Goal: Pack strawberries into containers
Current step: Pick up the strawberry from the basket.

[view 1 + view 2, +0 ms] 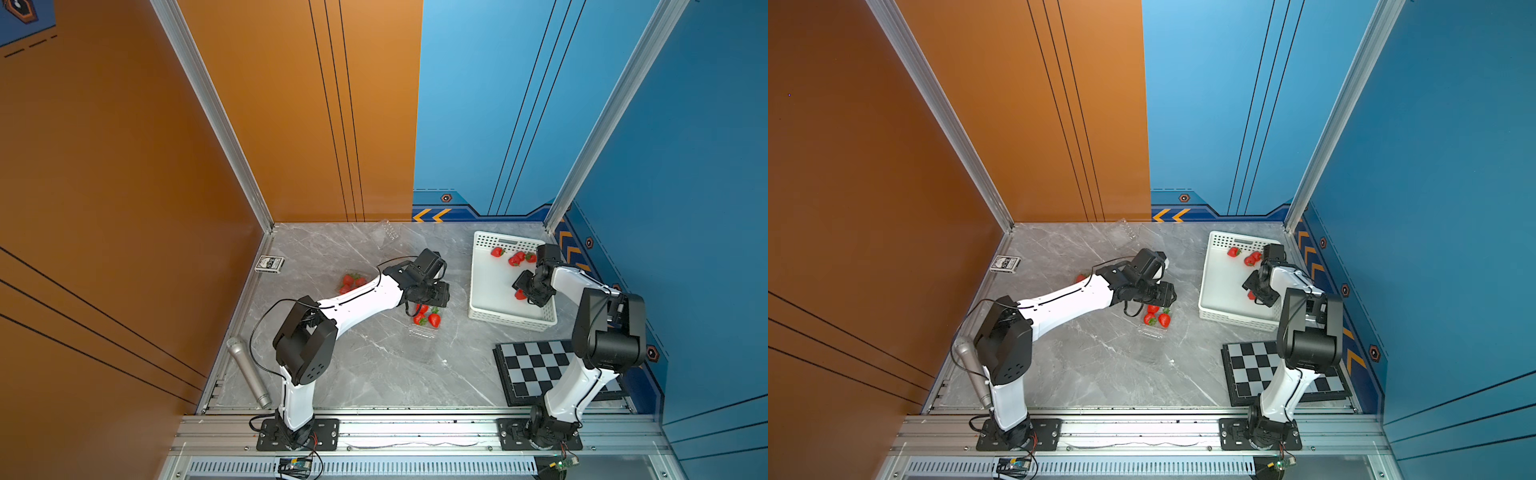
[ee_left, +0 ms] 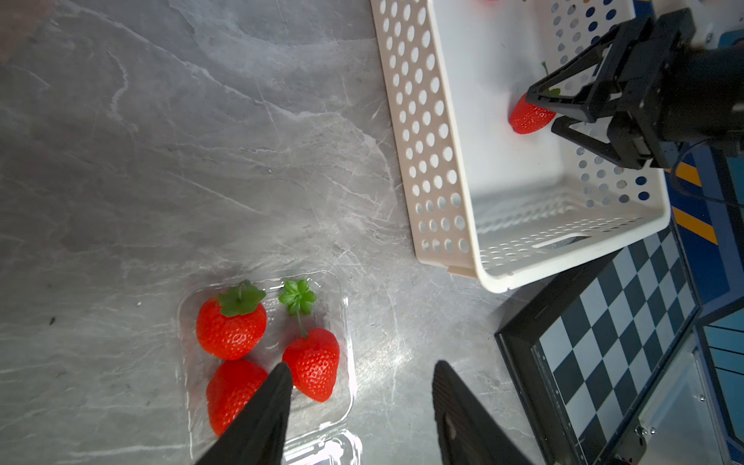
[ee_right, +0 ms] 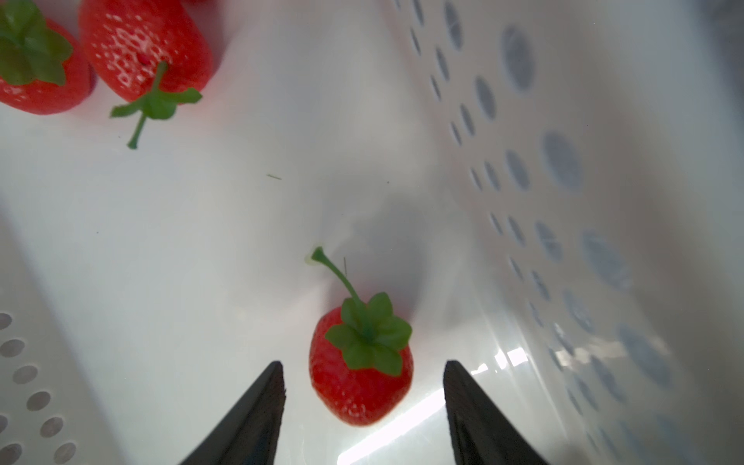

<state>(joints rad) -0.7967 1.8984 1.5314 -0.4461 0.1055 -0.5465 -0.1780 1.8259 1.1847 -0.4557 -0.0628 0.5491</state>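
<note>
The red body of the strawberry is already between the open fingers of my right gripper. I need to lower that gripper a little further around it next and close it.
A clear container at mid table holds three strawberries. My left gripper hangs open over its edge, one finger above the fruit and the other above bare table. A second container with strawberries lies partly behind the left arm. An empty one sits at the back. My right gripper is down inside the white basket and open. A strawberry lies between its fingers, with a gap on each side. More strawberries lie at the basket's far end.
A black-framed chessboard lies at the front right, close to the basket and the right arm's base. A grey microphone lies along the left edge. A small card box sits at the back left.
</note>
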